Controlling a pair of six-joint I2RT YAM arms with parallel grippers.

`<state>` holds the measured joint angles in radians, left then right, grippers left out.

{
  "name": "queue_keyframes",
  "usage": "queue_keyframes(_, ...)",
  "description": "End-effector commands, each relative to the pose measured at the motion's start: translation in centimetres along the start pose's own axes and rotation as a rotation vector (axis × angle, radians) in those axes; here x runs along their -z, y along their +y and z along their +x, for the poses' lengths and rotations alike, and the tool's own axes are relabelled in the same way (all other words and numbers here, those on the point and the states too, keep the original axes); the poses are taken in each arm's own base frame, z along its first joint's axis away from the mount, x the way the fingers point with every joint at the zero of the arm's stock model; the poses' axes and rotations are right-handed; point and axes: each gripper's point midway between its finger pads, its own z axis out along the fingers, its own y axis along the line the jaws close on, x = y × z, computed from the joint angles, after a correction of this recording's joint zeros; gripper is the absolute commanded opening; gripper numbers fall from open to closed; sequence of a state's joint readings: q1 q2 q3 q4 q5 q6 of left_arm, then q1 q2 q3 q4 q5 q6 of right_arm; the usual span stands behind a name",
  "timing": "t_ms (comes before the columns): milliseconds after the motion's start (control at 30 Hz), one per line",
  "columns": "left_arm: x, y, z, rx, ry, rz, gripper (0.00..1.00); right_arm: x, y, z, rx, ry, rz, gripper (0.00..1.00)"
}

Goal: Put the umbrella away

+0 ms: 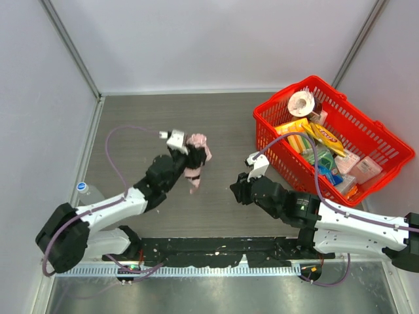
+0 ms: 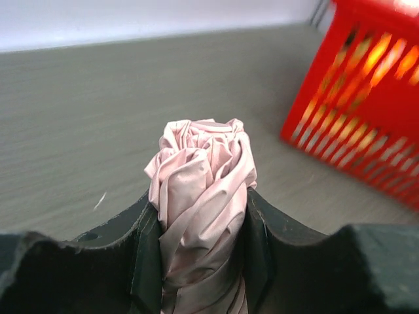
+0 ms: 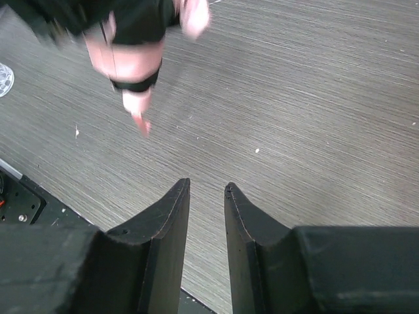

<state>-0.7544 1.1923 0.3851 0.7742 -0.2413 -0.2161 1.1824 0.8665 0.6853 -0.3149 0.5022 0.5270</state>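
The left gripper lowers the umbrella to the bare tabletop below next and releases the pink bundle there, because the umbrella hangs over clear table.
The umbrella is a folded bundle of pale pink fabric, lifted off the table left of centre. My left gripper is shut on it. In the left wrist view the twisted pink fabric of the umbrella fills the gap between both dark fingers and sticks out past their tips. The right wrist view shows the umbrella at top left with a black band and a pink end hanging down. My right gripper hovers over bare table, open, its jaws a narrow gap apart with nothing between them.
A red plastic basket holding several packaged goods and a tape roll stands at the back right, and the left wrist view also shows the basket. A clear bottle with a blue cap stands by the left wall. Grey walls surround the table.
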Motion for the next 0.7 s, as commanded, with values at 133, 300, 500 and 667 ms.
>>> queue_keyframes(133,-0.2,1.8,0.6,0.178,0.559,-0.314,0.02,1.3,0.9,-2.8,-0.082,-0.070,-0.043,0.33)
queue_keyframes(300,1.0,2.4,4.5,0.128,0.737,-0.363,0.11,2.0,0.8,-3.3,-0.092,-0.085,-0.052,0.33)
queue_keyframes(500,0.8,4.3,6.7,0.054,0.774,-0.452,0.26,2.2,0.5,-3.0,-0.094,-0.089,-0.054,0.33)
queue_keyframes(667,0.1,4.6,9.2,0.025,0.836,-0.461,0.72,2.2,0.7,-2.7,-0.097,-0.079,-0.065,0.33)
